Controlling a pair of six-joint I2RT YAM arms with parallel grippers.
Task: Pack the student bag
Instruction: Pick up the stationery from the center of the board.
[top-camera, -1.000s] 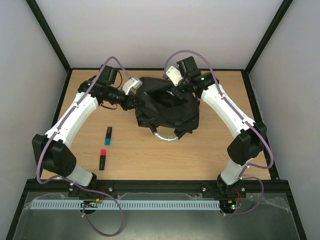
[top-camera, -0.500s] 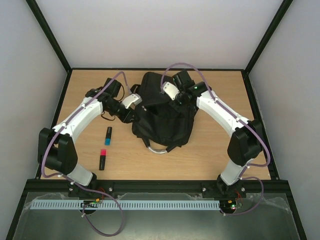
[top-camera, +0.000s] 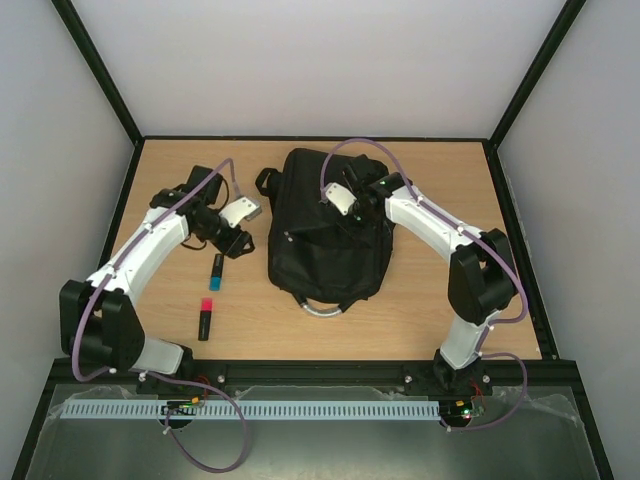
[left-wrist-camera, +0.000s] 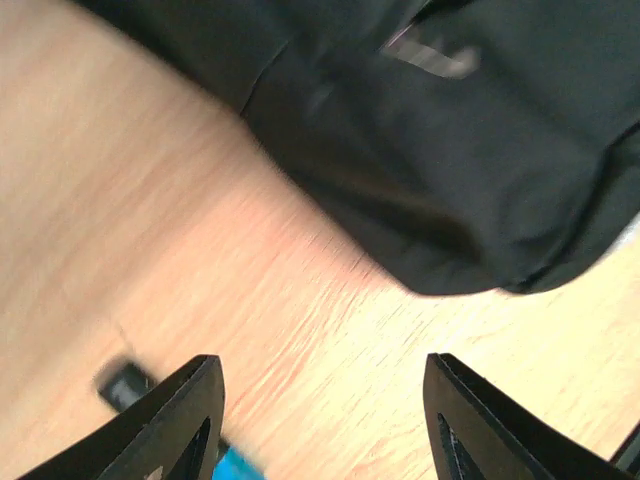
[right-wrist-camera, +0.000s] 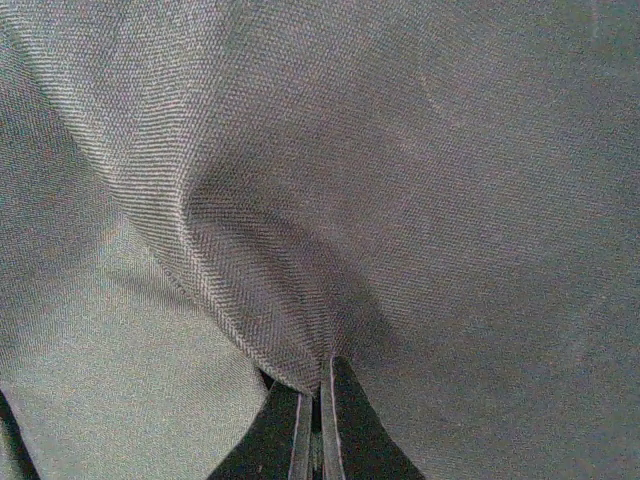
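My left gripper will move back and to the left in the top view and down onto the marker's black body (top-camera: 217, 266), because the blue marker is still outside the bag (top-camera: 325, 240).
The student bag (top-camera: 325, 240), a big black fabric backpack, lies flat in the middle of the table, its silver-grey handle loop (top-camera: 322, 308) pointing toward the near edge. My right gripper (top-camera: 352, 222) rests on its upper right part. In the right wrist view this gripper (right-wrist-camera: 320, 400) is shut, pinching a raised fold of the bag's fabric (right-wrist-camera: 300, 250). My left gripper (top-camera: 237, 245) hangs just left of the bag and stands open over bare wood (left-wrist-camera: 325, 400), holding nothing. The bag's edge (left-wrist-camera: 450, 150) shows ahead of it.
A blue marker (top-camera: 216, 271) lies just below the left gripper, its tip showing by the left finger (left-wrist-camera: 240, 465). A red marker (top-camera: 205, 318) lies nearer the front edge. Black frame posts and grey walls enclose the table.
My left gripper opened, let go of the bag and drew back left toward the blue marker. The bag, earlier lifted and bunched, sank flat. My right gripper came down with it, still shut.
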